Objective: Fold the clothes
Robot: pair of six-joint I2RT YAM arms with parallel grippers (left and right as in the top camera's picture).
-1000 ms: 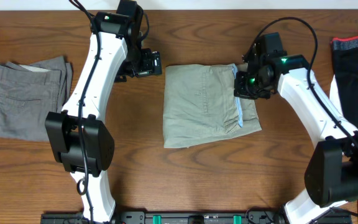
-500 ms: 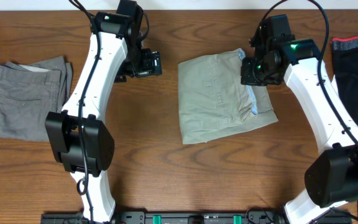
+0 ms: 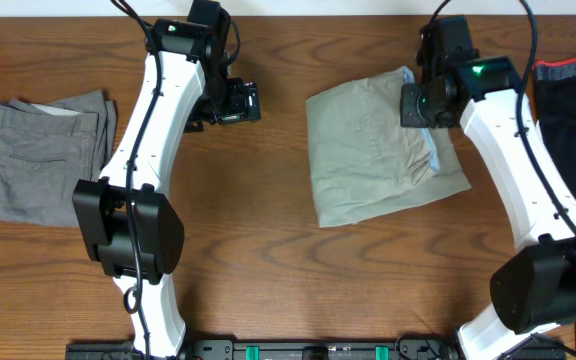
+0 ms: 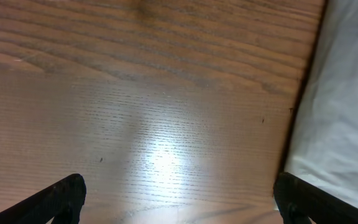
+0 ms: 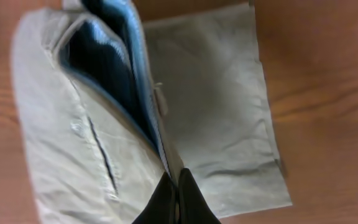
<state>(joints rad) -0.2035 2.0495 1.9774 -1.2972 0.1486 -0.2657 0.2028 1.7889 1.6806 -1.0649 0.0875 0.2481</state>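
Observation:
My right gripper pulls the khaki shorts (image 3: 368,150) toward the dark garment next, then opens, since the blue lining (image 5: 126,56) gapes beside the pinched waistband edge.
The pale khaki-green shorts (image 3: 368,150) lie folded on the wooden table, right of centre, slightly turned. My right gripper (image 3: 420,105) sits at their upper right corner, shut on the waistband edge. In the right wrist view, the black fingers (image 5: 185,202) pinch the khaki cloth (image 5: 216,99) beside its blue lining (image 5: 126,56). A grey pair (image 3: 33,155) lies folded at the far left. My left gripper (image 3: 253,102) hovers open over bare wood left of the khaki pair; its fingertips (image 4: 67,193) stand wide apart with nothing between them (image 4: 179,202).
A dark garment (image 3: 573,120) with a red band lies at the right table edge, close to my right arm. Pale fabric (image 4: 347,112) fills the right side of the left wrist view. Bare wood lies between the grey pair and the khaki pair.
My right gripper has dragged the khaki shorts to the right and slightly toward the back of the table. The left arm has stayed still and open.

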